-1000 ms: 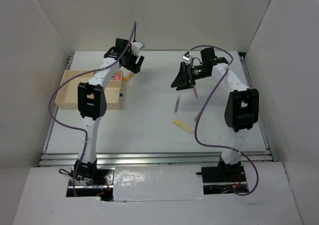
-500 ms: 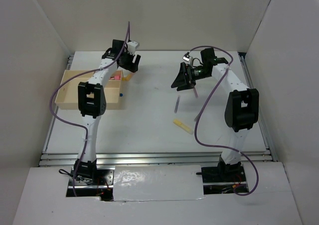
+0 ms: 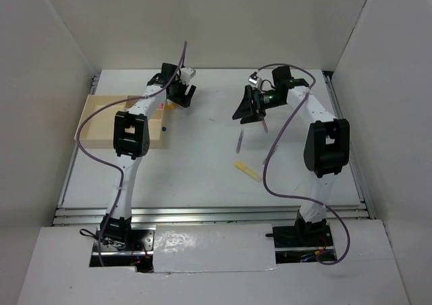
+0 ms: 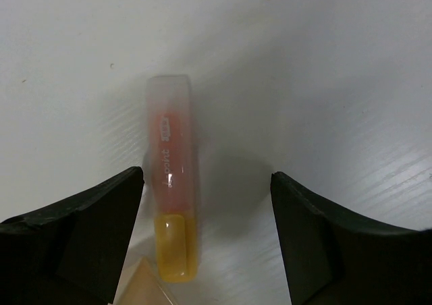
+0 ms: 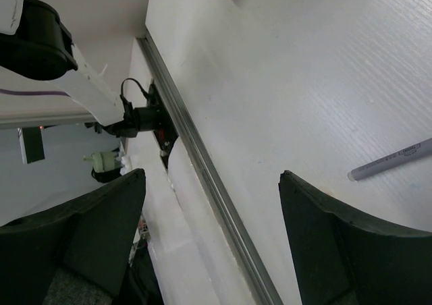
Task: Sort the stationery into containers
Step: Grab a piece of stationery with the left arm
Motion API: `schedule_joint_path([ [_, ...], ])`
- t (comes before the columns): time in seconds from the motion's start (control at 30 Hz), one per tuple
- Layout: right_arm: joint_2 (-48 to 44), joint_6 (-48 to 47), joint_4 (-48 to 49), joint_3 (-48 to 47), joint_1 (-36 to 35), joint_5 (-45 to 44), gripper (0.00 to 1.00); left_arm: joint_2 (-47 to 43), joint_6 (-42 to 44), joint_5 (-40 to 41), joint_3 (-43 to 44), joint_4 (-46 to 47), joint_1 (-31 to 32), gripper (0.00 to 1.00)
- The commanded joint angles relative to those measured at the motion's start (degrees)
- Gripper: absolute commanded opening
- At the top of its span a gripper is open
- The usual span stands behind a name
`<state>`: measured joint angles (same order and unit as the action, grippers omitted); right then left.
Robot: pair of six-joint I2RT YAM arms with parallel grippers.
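Note:
The marker's cap crowds the tray's corner. My left gripper will sweep away from the tray, toward the right in the top view, and close on the marker's body [image 4: 173,158].
The pale-tan wooden tray [image 3: 101,119] sits at the left with a pink highlighter [image 3: 160,104] in its far right corner. My left gripper [image 3: 180,94] is open just past that corner. In the left wrist view its jaws [image 4: 206,237] straddle a marker with a yellow cap and clear orange-pink body [image 4: 173,204], which lies on the table closer to the left finger [image 4: 81,231]. My right gripper [image 3: 248,107] is open, empty and raised. A thin grey pen [image 3: 240,140], a thin pink pen [image 3: 264,124] and a second yellow marker [image 3: 248,171] lie on the table.
A small blue bit [image 3: 164,126] lies by the tray's right wall. The tray's corner [image 4: 145,286] shows at the bottom of the left wrist view. The right wrist view shows the grey pen [image 5: 398,158] and the table's metal front rail [image 5: 202,177]. White walls surround the table.
My left gripper has moved toward the near right and down over the yellow-capped marker beside the tray. The right arm has not moved.

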<state>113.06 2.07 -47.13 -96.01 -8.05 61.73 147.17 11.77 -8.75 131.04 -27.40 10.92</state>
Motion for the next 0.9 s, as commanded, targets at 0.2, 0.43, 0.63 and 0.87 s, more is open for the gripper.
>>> schedule_joint_path([
  [0.2, 0.0, 0.5, 1.5, -0.8, 1.0, 0.3, 0.86, 3.0, 1.7, -2.7, 4.0, -1.1, 1.9, 0.88],
  [0.43, -0.1, 0.7, 1.5, -0.8, 1.3, 0.3, 0.86, 0.2, 2.0, -6.8, -1.6, -1.7, 3.7, 0.7],
  [0.63, -1.6, 0.8, 2.4, 0.4, 1.3, 0.2, 0.85, -6.2, 3.9, 0.3, -10.7, 1.2, 8.0, 0.58],
  [0.87, -4.0, 1.0, 3.5, 2.1, 1.4, -0.4, 0.85, -5.4, 7.5, 0.9, -6.8, -7.7, 8.9, 0.34],
])
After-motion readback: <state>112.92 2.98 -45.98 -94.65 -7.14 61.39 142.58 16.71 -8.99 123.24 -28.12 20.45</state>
